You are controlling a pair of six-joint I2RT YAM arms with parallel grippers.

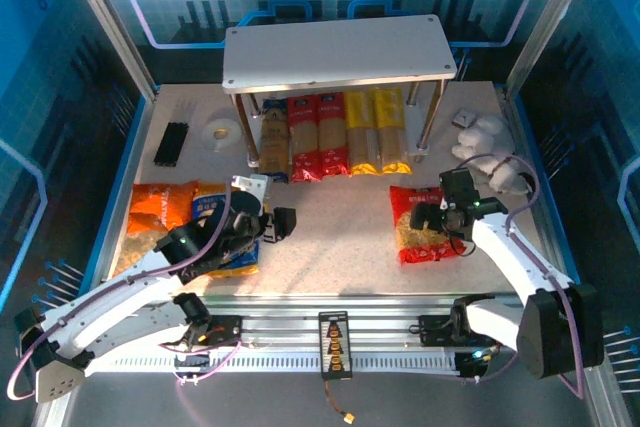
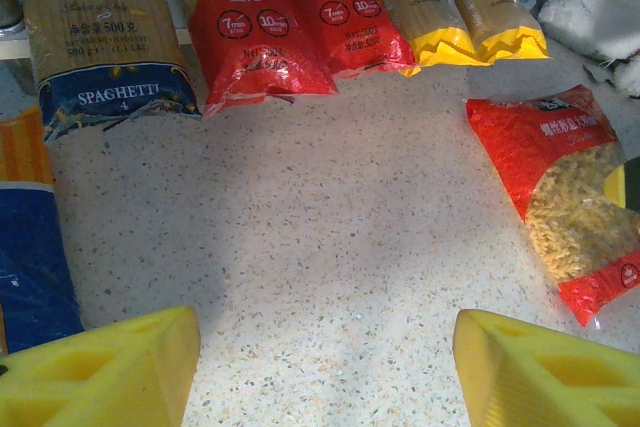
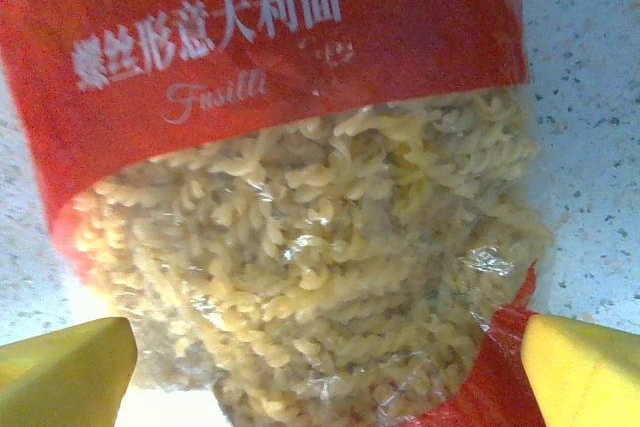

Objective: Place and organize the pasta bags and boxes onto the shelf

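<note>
My right gripper has its open fingers still above the bag, near its lower end, so it will next move outward and down onto the clear window of the red bag (image 1: 425,227) (image 3: 300,247) and close there.
The shelf (image 1: 335,52) stands at the back centre. Five pasta bags lie side by side beneath it: blue-and-tan (image 1: 274,142) (image 2: 100,37), two red (image 1: 303,137) (image 1: 332,135) (image 2: 255,42), two yellow (image 1: 361,132) (image 1: 391,132) (image 2: 455,7). The orange bag (image 1: 160,209) and blue bag (image 1: 215,242) (image 2: 30,257) lie front left, partly under my left arm. My left gripper (image 1: 284,223) (image 2: 325,367) hangs open over bare tabletop. The red bag (image 1: 425,227) (image 2: 560,197) (image 3: 300,247) lies front right; my right gripper (image 1: 436,215) (image 3: 325,377) is open, its fingers above the bag, near its lower end.
Thin black sticks (image 1: 172,143) and a white tape roll (image 1: 219,133) sit at the back left. White fluffy lumps (image 1: 490,152) and a small grey piece (image 1: 464,119) lie at the back right. Shelf legs (image 1: 424,127) flank the packs. Blue walls enclose the table.
</note>
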